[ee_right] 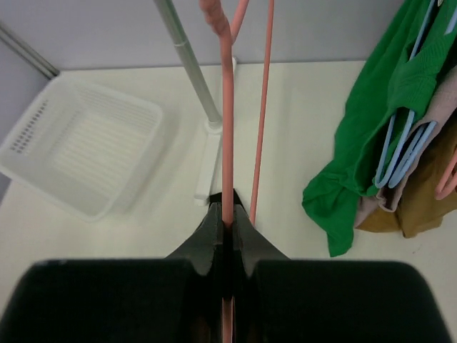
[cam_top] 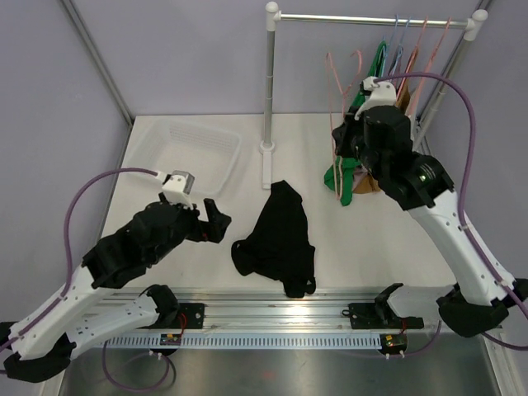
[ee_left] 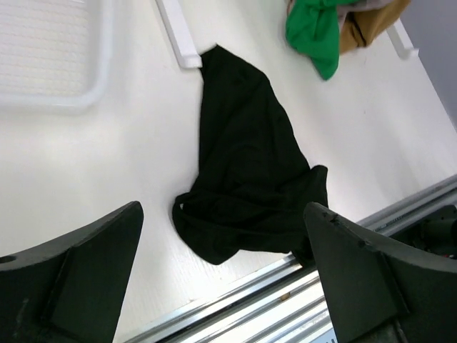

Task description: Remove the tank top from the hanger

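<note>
I will next move the pink hanger outward with my right gripper and then put its hook on the rack's bar (cam_top: 360, 19).
The black tank top (cam_top: 279, 238) lies crumpled flat on the white table, off any hanger; it also shows in the left wrist view (ee_left: 246, 171). My right gripper (cam_top: 343, 148) is shut on a bare pink hanger (cam_top: 337, 124) and holds it up in the air near the rack; in the right wrist view the hanger's pink wire (ee_right: 228, 128) is pinched between the jaws of the gripper (ee_right: 228, 214). My left gripper (cam_top: 216, 223) is open and empty, just left of the tank top, with wide-apart fingers (ee_left: 86, 271).
A clothes rack (cam_top: 270, 82) stands at the back with several hangers carrying green (cam_top: 340, 175), tan and pale garments. A white basket (cam_top: 191, 153) sits at the back left. A metal rail (cam_top: 272, 312) runs along the table's near edge.
</note>
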Robot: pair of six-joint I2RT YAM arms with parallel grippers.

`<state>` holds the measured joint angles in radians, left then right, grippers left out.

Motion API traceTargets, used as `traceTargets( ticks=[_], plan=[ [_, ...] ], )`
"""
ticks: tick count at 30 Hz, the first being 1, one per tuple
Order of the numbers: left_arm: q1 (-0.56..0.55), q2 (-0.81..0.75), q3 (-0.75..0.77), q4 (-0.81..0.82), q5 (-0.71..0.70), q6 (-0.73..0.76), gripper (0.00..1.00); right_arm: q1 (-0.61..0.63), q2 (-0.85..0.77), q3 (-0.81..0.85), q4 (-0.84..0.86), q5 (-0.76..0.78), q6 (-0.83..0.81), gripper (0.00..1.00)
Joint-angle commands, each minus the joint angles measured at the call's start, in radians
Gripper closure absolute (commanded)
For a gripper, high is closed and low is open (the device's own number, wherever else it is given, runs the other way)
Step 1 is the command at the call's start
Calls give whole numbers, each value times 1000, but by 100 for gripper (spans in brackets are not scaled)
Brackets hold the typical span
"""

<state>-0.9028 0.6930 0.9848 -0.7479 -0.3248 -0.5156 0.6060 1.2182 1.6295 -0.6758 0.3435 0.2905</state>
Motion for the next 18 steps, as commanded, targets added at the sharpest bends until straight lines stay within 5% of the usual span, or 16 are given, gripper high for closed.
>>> traceTargets(
  ticks=[1, 18],
  plan=[
    [-4, -72, 74, -159, -121, 42, 1, 1, 104, 125, -122, 83, -65, 100],
    [-4, -352, -35, -205, -345, 25, 1, -224, 727, 978, -344, -192, -117, 100]
  ],
)
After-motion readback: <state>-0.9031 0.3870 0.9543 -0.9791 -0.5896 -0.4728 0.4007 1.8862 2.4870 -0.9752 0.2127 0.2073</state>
